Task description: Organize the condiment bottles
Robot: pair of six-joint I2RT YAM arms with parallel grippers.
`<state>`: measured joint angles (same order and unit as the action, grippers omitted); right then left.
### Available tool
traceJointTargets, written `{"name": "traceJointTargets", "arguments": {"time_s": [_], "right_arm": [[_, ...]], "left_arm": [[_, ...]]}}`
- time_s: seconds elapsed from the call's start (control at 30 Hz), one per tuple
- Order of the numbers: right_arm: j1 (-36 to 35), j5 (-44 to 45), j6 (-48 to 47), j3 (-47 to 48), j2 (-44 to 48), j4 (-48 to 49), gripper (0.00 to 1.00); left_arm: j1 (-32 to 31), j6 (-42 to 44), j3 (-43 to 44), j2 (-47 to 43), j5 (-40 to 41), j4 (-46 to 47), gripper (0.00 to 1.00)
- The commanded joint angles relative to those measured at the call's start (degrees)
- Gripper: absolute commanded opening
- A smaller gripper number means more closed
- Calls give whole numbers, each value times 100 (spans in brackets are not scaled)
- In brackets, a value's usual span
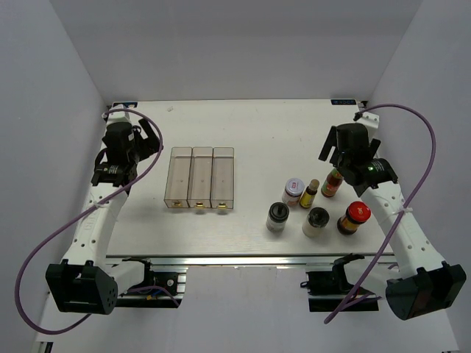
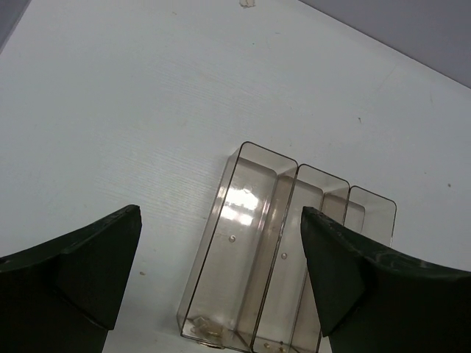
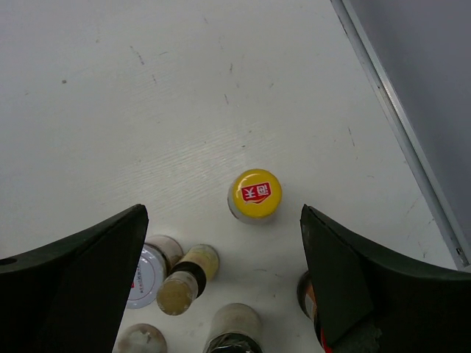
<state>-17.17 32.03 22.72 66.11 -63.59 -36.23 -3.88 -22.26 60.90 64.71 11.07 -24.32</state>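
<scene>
The slim red sauce bottle's cap is still well below the right gripper's open fingers, so the gripper next needs to go down over the round yellow cap [image 1: 336, 171] [image 3: 255, 195].
Six condiment bottles stand in a cluster at the right front. The slim red sauce bottle [image 1: 332, 182] shows its yellow cap in the right wrist view [image 3: 255, 195]. Beside it are the tiny tan-capped bottle [image 1: 309, 194], the white jar [image 1: 294, 190], two black-lidded shakers [image 1: 277, 217] [image 1: 316, 221] and the red-lidded dark jar [image 1: 354, 218]. My right gripper [image 1: 333, 156] is open and empty above the sauce bottle, which is still well below its fingers [image 3: 223, 220]. My left gripper [image 1: 153, 138] is open and empty, left of and behind the tray [image 2: 221, 220].
A clear three-compartment plastic tray [image 1: 201, 178] lies left of centre, with nothing in its compartments; it also shows in the left wrist view [image 2: 280, 250]. White walls close in the table on the left, back and right. The table's right edge rail [image 3: 397, 125] runs near the bottles.
</scene>
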Motion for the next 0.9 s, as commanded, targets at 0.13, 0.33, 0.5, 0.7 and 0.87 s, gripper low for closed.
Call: {"name": "traceJointTargets", "arguments": {"time_s": [0.13, 0.33, 0.5, 0.7, 0.87], "right_arm": [[179, 312, 312, -396, 198, 150, 89], [293, 216, 172, -870, 163, 852, 89], [302, 58, -22, -1433, 154, 1846, 89], [302, 330, 40, -1750, -118, 2399, 86], [311, 567, -127, -2189, -171, 3103, 77]], "left_arm": [[-25, 161, -79, 121, -334, 287, 98], [-25, 178, -79, 227, -360, 304, 98], [-16, 196, -105, 227, -386, 331, 98], [-25, 213, -123, 253, -404, 366, 98], [-25, 222, -131, 279, -448, 384, 98]]}}
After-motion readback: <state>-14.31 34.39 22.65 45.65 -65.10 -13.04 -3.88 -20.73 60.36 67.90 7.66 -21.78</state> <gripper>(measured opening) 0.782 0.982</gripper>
